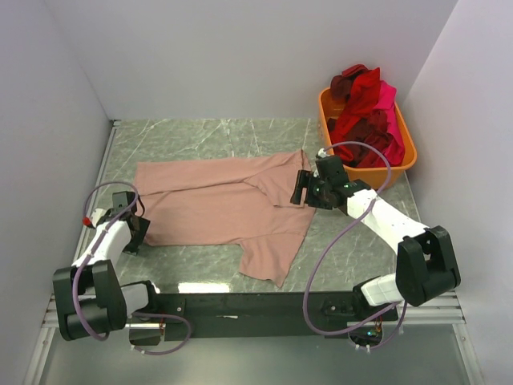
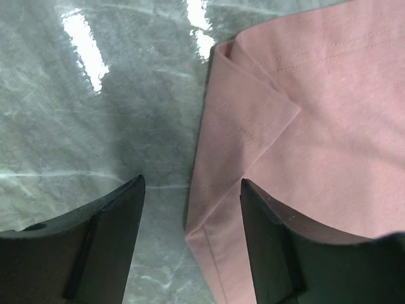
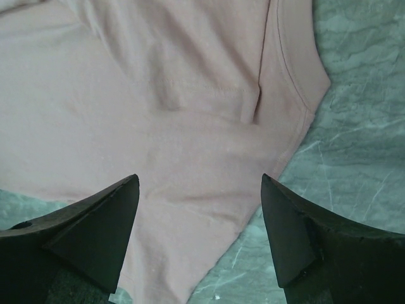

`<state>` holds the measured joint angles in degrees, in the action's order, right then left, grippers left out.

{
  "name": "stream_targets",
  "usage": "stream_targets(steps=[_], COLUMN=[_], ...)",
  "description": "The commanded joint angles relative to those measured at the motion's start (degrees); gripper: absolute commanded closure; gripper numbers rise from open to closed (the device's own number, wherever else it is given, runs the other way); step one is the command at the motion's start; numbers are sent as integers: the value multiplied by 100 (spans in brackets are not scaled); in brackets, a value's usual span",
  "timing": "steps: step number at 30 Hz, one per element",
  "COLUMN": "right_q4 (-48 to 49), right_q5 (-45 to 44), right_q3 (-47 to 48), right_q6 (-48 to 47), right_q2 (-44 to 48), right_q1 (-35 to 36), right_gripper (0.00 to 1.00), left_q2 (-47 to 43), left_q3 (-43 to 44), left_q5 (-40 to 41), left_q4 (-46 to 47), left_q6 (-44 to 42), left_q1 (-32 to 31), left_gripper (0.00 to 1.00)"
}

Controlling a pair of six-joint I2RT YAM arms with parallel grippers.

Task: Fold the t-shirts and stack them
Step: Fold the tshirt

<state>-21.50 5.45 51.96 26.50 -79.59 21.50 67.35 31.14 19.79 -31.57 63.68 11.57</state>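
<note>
I need to draw my right gripper back and down onto the front sleeve's tip, which lies below and back of it, as the sleeve still sticks out.
A dusty pink t-shirt lies spread on the green marble table, print hidden, one sleeve hanging toward the front. My left gripper is open at its left hem corner; in the left wrist view the folded hem lies between the open fingers. My right gripper is open over the shirt's right edge; the right wrist view shows the pink cloth under the open fingers. Red, maroon and hot pink t-shirts are piled in the tub.
The orange plastic tub stands at the back right corner. Grey walls close in the table at left, back and right. A black rail runs along the front edge between the arm bases.
</note>
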Motion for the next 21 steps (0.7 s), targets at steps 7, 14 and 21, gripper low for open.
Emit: stream_targets(steps=[7,14,21], right_q4=[269,120,-311], right_q5=[219,35,61], right_q3=[-371,-512,-810], right_q6=[-171,-540,-857], right_q2=[304,471,637], right_q1=[47,652,1874], right_gripper=[18,19,23], left_q2=[428,551,217], left_q3=[244,235,69], left_q5=[51,-1,-54], left_q4=[178,257,362], left_q6=[-128,-216,-180], left_q1=[20,12,12], left_gripper=[53,99,99])
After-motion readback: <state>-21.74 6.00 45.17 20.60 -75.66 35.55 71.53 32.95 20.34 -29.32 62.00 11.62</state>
